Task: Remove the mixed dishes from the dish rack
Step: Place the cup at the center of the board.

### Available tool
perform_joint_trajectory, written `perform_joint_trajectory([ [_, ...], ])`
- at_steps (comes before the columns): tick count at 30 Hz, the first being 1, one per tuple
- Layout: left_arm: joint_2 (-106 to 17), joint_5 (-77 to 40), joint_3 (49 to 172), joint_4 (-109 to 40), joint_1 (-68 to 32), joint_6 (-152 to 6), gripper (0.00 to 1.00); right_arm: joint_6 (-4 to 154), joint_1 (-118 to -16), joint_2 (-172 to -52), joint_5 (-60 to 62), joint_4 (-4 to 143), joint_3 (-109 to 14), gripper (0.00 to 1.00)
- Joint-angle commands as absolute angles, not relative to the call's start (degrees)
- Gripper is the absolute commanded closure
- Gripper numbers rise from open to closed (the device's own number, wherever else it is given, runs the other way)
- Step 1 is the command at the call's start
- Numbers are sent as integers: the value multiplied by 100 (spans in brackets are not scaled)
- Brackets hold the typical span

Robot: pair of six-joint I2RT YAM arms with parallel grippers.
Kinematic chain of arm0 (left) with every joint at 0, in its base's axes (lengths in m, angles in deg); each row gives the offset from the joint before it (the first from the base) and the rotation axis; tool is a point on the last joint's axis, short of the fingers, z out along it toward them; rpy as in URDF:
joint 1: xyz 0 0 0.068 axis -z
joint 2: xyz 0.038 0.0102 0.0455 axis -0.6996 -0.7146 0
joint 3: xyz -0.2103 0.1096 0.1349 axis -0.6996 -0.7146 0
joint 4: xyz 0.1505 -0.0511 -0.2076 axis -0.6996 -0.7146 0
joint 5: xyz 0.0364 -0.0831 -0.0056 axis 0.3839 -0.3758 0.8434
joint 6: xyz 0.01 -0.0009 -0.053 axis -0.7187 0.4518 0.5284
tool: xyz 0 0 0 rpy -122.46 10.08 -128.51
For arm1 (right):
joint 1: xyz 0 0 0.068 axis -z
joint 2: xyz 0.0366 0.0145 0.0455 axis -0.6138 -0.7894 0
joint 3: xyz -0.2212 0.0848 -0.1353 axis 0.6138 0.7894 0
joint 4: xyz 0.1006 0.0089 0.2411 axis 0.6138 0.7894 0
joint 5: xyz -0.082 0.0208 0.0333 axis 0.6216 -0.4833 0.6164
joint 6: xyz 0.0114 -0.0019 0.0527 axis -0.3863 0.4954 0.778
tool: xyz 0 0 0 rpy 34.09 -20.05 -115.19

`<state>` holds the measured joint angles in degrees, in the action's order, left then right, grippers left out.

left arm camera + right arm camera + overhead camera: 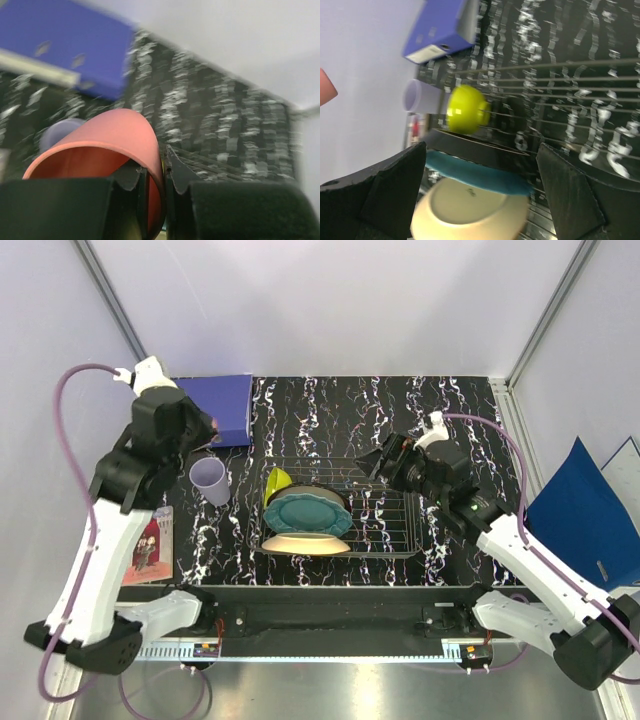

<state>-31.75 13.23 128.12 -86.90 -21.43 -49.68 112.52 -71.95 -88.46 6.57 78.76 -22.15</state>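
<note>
The lavender cup stands open beside the rack, so the robot's left gripper will next tip downward, then lower the salmon-pink cup into the lavender cup's opening to nest it.
The dish rack holds a yellow-green mug, and a teal plate, a dark-backed dish and a cream dish on edge, all at its left end. My left gripper is shut on the rim of the salmon-pink cup, held above the table's back left near the binder. The lavender cup stands on the table left of the rack. My right gripper is open and empty above the rack's middle, facing the stacked dishes.
A blue ring binder lies at the back left. A printed booklet lies at the left edge. A blue folder leans outside the right wall. The rack's right half is bare wire.
</note>
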Motion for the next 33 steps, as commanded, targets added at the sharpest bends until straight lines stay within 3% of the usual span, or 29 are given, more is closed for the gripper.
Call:
perform_joint_trajectory([
  [1, -3843, 1513, 12753, -9755, -2900, -5142, 100, 10858, -7206, -8604, 1342, 8592, -2123, 1],
  [28, -5478, 792, 11540, -8455, -3701, -5177, 100, 10479, -7206, -8322, 1475, 8575, -1472, 0],
  [31, -5409, 739, 11557, -8419, -3789, -5247, 79, 10488, -7206, -8401, 1466, 8540, -1481, 0],
  [32, -5382, 756, 11583, -8411, -3789, -5300, 64, 10488, -7206, -8410, 1448, 8514, -1481, 0],
  [33, -5347, 765, 11627, -8419, -3798, -5318, 57, 10514, -7206, -8445, 1439, 8496, -1481, 0],
])
